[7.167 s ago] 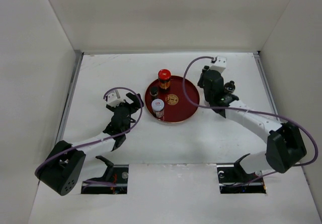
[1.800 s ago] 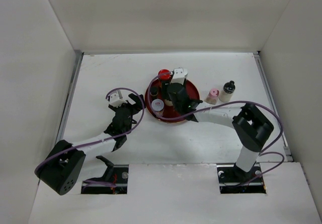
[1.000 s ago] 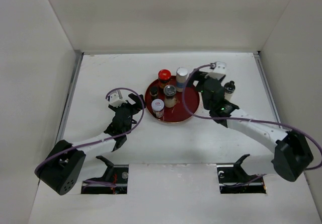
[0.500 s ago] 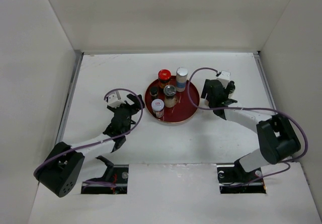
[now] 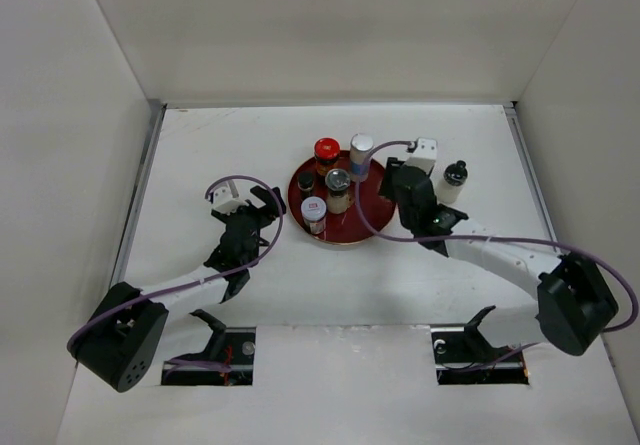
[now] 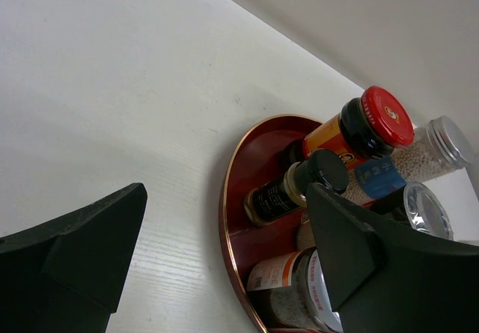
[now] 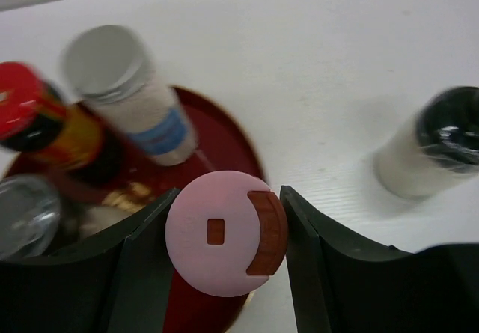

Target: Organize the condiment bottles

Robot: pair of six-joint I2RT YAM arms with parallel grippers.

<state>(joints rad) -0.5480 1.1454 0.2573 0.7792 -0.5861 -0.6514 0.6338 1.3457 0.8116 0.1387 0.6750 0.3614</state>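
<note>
My right gripper should next go back across the tray, lower the shaker beside the white-capped jar (image 5: 314, 209) and release it, as the tray's bottom is bare there.
My right gripper (image 5: 399, 184) is shut on a pink-capped shaker (image 7: 224, 232) and holds it over the right rim of the round dark-red tray (image 5: 345, 237). On the tray stand a red-capped jar (image 5: 327, 151), a tall white bottle with a blue band (image 5: 361, 149), a silver-grey-capped jar (image 5: 338, 181), a small black-capped bottle (image 5: 306, 181) and a white-capped jar (image 5: 314, 209). A black-capped bottle (image 5: 455, 178) stands on the table right of the tray. My left gripper (image 5: 264, 206) is open and empty just left of the tray (image 6: 224, 198).
White walls enclose the table on the left, back and right. The right arm's purple cable (image 5: 375, 155) loops over the tray's right side. The black-capped bottle also shows in the right wrist view (image 7: 438, 142), close to my right finger.
My right gripper has moved left from beside the black-capped bottle to the tray's right rim, carrying the pink-capped shaker. The left arm has barely moved.
</note>
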